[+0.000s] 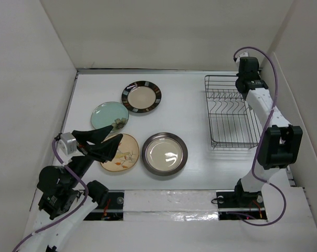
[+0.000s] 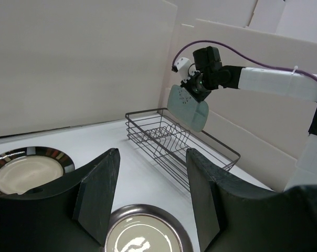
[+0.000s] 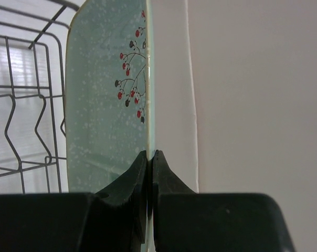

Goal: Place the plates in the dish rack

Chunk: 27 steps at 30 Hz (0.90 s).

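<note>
The squarish mint-green plate in my right gripper comes down slightly back among the rack's bent wires next, because the plate still hangs above them.
My right gripper [image 3: 150, 153] is shut on the edge of the squarish mint-green plate [image 3: 106, 105] and holds it upright above the far end of the dark wire dish rack [image 1: 232, 113]. The left wrist view shows that plate [image 2: 189, 107] hanging over the rack [image 2: 174, 139]. My left gripper [image 1: 106, 140] is open and empty, over the tan leaf plate [image 1: 119, 152]. The silver plate [image 1: 165, 153], the pale teal plate [image 1: 109, 115] and the brown-rimmed cream plate [image 1: 141, 97] lie flat on the table. The rack holds no plates.
White walls enclose the table on the left, back and right. The rack stands close to the right wall. The right arm [image 1: 271, 131] reaches along the right side, over the rack's right edge.
</note>
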Tool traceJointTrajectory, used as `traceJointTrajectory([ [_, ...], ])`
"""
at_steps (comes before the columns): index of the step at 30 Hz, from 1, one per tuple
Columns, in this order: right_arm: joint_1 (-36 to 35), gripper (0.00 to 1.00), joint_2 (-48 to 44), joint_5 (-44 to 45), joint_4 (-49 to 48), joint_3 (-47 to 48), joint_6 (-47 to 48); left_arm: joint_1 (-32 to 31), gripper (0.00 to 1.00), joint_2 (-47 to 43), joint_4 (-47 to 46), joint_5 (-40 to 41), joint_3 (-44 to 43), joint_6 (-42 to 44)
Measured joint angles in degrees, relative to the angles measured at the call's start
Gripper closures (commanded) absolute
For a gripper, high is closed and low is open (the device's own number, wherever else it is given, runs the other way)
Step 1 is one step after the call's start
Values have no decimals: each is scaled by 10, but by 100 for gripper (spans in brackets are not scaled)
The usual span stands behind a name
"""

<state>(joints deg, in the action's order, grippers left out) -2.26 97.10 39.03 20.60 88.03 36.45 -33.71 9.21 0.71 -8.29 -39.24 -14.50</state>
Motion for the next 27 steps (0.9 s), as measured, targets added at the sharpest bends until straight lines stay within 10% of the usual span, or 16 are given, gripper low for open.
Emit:
traceJointTrajectory([
  [27, -9, 99, 1, -11, -92, -144, -30, 0, 49, 8, 3, 5, 0, 1],
])
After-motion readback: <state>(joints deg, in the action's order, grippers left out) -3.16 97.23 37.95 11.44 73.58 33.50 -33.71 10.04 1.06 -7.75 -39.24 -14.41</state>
